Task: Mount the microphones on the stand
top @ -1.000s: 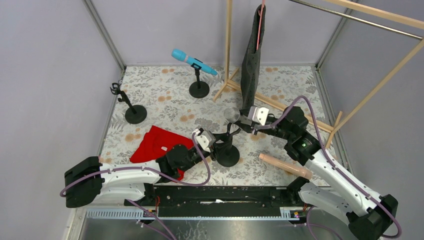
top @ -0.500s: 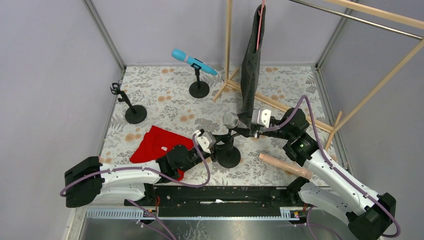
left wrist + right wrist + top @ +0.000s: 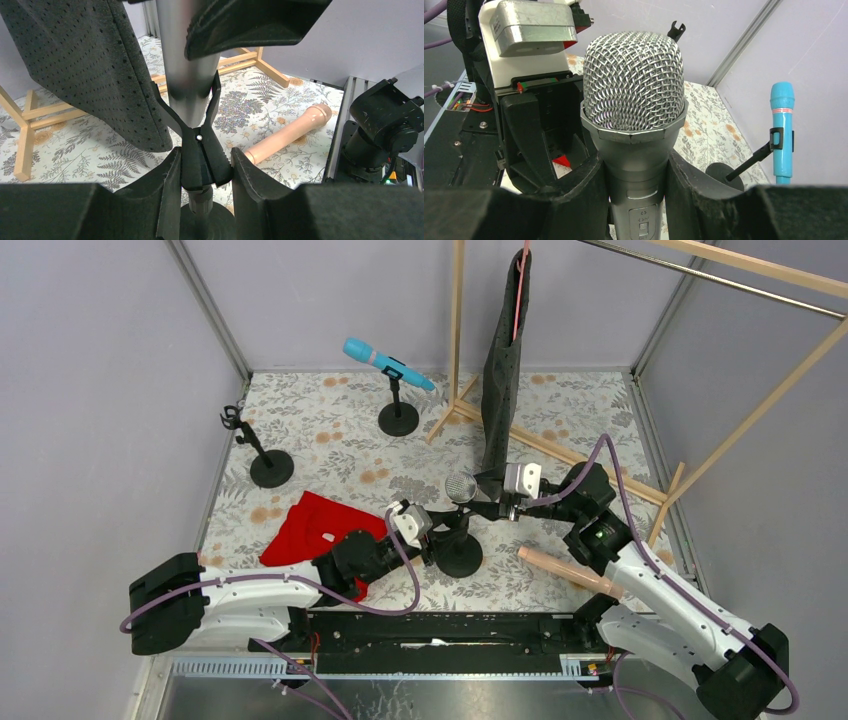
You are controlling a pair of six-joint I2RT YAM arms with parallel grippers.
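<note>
The clip's fork [image 3: 194, 120] is below the silver-grey microphone's body [image 3: 187, 60], and my left gripper is keeping the fork steady. My right gripper needs to move down and back, push the microphone's body into the fork and let go.
My right gripper [image 3: 492, 503] is shut on the silver-grey microphone [image 3: 460, 485], with its mesh head filling the right wrist view [image 3: 634, 97]. My left gripper [image 3: 437, 537] is shut on the black clip [image 3: 202, 160] of the near stand [image 3: 458, 556]. In the left wrist view the microphone's barrel [image 3: 187, 60] sits in the clip's fork. The cyan-blue microphone [image 3: 388, 364] is clipped on the far stand and shows in the right wrist view [image 3: 782, 130]. The peach-pink microphone [image 3: 570, 570] lies on the table to the right, also in the left wrist view [image 3: 287, 140].
An empty stand [image 3: 262, 455] is at the left. A red cloth [image 3: 315, 525] lies beside my left arm. A wooden rack [image 3: 457, 330] with a dark perforated garment [image 3: 505, 350] stands at the back right, just behind the near stand.
My right gripper has carried the silver-grey microphone down and slightly left, onto the near stand's clip. My left gripper has stayed on the clip.
</note>
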